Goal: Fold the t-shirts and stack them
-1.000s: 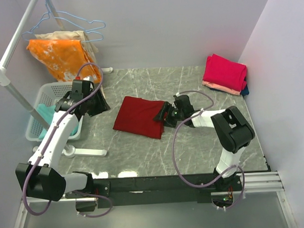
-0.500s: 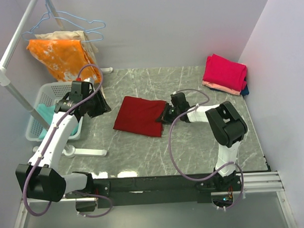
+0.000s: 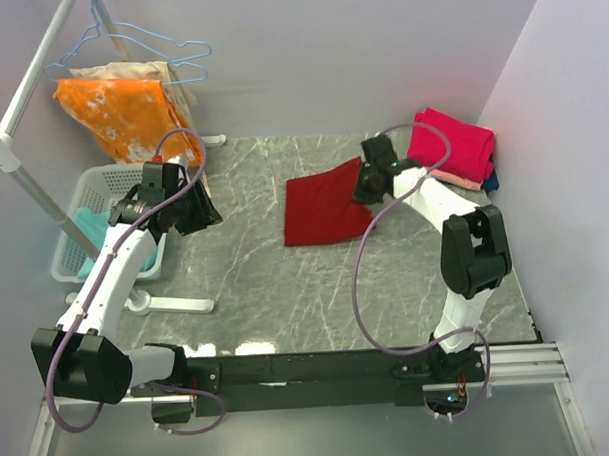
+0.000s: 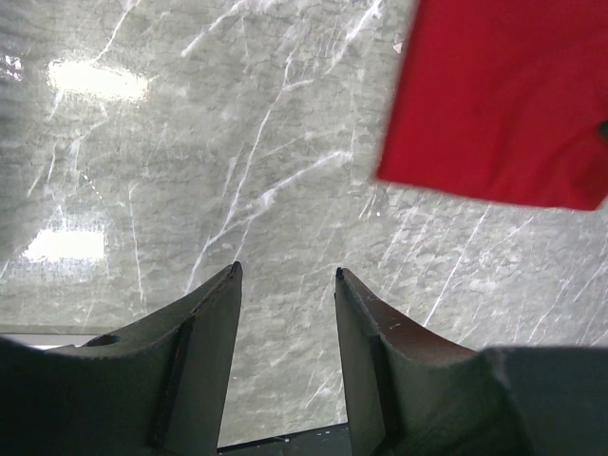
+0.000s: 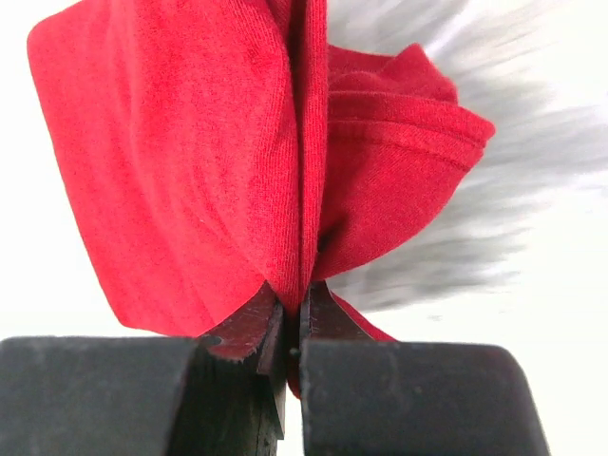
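The robot's right gripper needs to move the dark red t-shirt to the right in the top view and let go of it, because bare marble (image 3: 480,198) beside the stack's near edge is that way.
A folded dark red t-shirt (image 3: 324,209) lies on the marble table, its far right corner lifted. My right gripper (image 3: 368,179) is shut on that corner, and in the right wrist view the red cloth (image 5: 237,161) bunches up out of the pinched fingers (image 5: 249,323). A stack of folded t-shirts (image 3: 450,148), bright pink over peach and dark blue, sits at the back right. My left gripper (image 4: 285,275) hangs open over bare marble at the left, holding nothing, with the red t-shirt (image 4: 503,104) ahead of it.
A white laundry basket (image 3: 93,185) with teal cloth (image 3: 87,221) inside stands at the left edge. An orange garment (image 3: 125,114) and hangers hang on a rack (image 3: 25,98) above it. The rack's white foot (image 3: 172,305) lies on the table near the left arm.
My right gripper shut on the red t-shirt's right edge and dragged it toward the back right, nearer the pink stack. The left arm stayed still.
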You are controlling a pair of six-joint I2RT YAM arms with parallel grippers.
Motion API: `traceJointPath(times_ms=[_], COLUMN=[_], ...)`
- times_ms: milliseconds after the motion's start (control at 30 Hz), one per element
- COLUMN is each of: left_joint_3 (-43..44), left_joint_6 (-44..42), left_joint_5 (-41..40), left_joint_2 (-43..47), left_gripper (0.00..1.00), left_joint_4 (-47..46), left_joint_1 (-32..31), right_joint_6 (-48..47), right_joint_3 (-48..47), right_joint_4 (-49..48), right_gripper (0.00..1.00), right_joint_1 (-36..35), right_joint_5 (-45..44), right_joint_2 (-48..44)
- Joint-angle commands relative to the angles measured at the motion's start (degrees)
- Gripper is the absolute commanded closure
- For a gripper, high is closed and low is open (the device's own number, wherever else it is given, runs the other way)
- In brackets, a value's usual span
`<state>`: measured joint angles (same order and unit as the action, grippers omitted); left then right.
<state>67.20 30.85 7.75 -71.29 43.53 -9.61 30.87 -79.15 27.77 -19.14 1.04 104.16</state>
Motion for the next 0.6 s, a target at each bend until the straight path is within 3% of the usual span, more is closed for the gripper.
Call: traceJointPath(times_ms=[0, 567], left_joint_3=[1.88, 2.23], left_joint_6=[-0.79, -1.14], left_joint_5=[0.34, -0.01], left_joint_2=[1.06, 0.45], left_gripper=[0.51, 0.51], left_joint_4=[-1.25, -1.34], left_joint_1=[0.2, 0.2], right_joint_6=[-5.99, -13.29], right_joint_3=[-6.8, -6.18], right_joint_4=[13.97, 22.05], right_gripper=[1.0, 1.0], right_joint_1=[5.24, 26.25], right_joint_5=[-10.0, -16.59], right_joint_2=[2.36, 6.32])
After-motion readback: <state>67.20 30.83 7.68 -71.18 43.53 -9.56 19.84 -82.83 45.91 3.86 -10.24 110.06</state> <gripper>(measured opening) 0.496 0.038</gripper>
